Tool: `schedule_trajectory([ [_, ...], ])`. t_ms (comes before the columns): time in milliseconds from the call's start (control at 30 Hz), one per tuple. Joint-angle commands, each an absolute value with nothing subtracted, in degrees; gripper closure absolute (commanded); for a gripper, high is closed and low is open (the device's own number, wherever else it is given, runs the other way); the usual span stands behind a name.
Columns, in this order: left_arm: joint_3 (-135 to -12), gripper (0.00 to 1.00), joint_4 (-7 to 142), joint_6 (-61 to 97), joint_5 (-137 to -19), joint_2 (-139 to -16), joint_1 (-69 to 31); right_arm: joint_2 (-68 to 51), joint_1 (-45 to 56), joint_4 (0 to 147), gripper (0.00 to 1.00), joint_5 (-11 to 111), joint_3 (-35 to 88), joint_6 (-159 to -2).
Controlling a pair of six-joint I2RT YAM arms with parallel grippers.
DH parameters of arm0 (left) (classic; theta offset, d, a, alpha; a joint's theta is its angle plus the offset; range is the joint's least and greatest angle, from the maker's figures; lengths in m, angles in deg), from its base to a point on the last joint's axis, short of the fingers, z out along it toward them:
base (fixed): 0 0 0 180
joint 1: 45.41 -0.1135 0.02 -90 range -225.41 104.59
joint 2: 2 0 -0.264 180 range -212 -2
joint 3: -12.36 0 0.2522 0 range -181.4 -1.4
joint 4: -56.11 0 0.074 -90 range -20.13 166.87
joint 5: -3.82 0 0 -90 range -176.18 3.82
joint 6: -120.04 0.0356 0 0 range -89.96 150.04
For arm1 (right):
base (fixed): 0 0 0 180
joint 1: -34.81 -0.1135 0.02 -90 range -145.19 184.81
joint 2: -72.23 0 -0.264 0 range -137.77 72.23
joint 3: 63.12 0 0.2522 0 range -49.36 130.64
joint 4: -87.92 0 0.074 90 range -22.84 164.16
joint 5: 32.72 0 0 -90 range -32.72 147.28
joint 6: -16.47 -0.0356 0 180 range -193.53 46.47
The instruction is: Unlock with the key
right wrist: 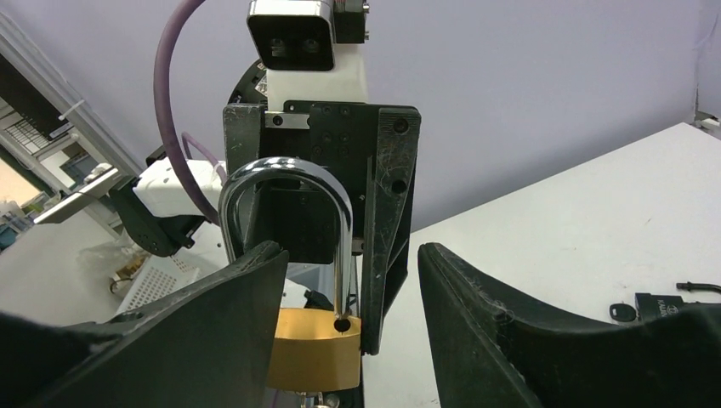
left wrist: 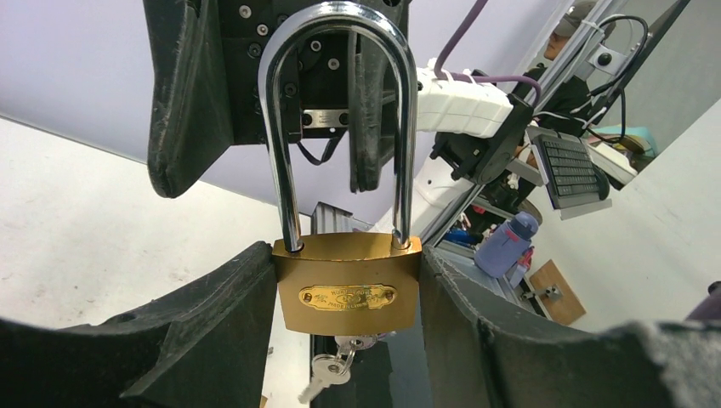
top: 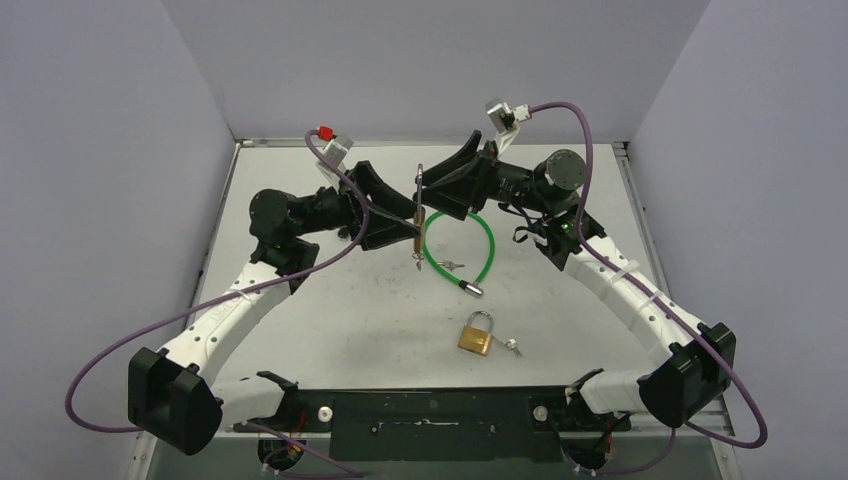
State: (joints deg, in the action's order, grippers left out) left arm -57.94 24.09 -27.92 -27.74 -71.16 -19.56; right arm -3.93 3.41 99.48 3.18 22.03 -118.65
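My left gripper should next tip down, swing aside and lower to let go of the padlock, as bare tabletop is below it, to its left in the top view.
A brass padlock (left wrist: 349,293) with a long steel shackle (left wrist: 285,127) hangs upright in mid-air over the table's middle (top: 418,238). My left gripper (left wrist: 349,280) is shut on its brass body, one finger on each side. A key (left wrist: 361,342) sits in the keyhole underneath, and a second key (left wrist: 327,370) dangles from its ring. My right gripper (right wrist: 350,251) is open around the top of the shackle (right wrist: 285,174), which stands near its left finger. A dark hole shows at the foot of one shackle leg (right wrist: 342,324). In the top view the two grippers meet, left (top: 412,228) and right (top: 425,185).
A second brass padlock (top: 478,335) lies on the table near the front with a key (top: 512,346) beside it. A green cable lock (top: 487,245) with small keys (top: 450,266) lies under and right of the grippers. Grey walls close in the table.
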Motion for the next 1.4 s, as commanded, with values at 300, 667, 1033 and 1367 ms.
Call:
schedule_trajectory([
  [300,-61.6,1.00,34.4,-16.4,-31.3,-67.9,-20.2,-1.5,3.0,92.4,0.95,9.1,23.3,-112.7],
  [667,-59.7,1.00,75.4,10.2,-57.8,-61.5,-24.6,1.2,5.9,80.1,1.00,15.5,18.1,-106.5],
  [1033,-57.0,1.00,83.0,10.4,-75.5,-62.3,-24.6,-6.9,5.7,81.7,0.86,14.6,19.1,-117.3],
  [1367,-56.0,1.00,89.6,6.6,-79.3,-66.9,-24.6,-10.1,7.3,74.3,0.41,21.1,18.4,-117.2],
])
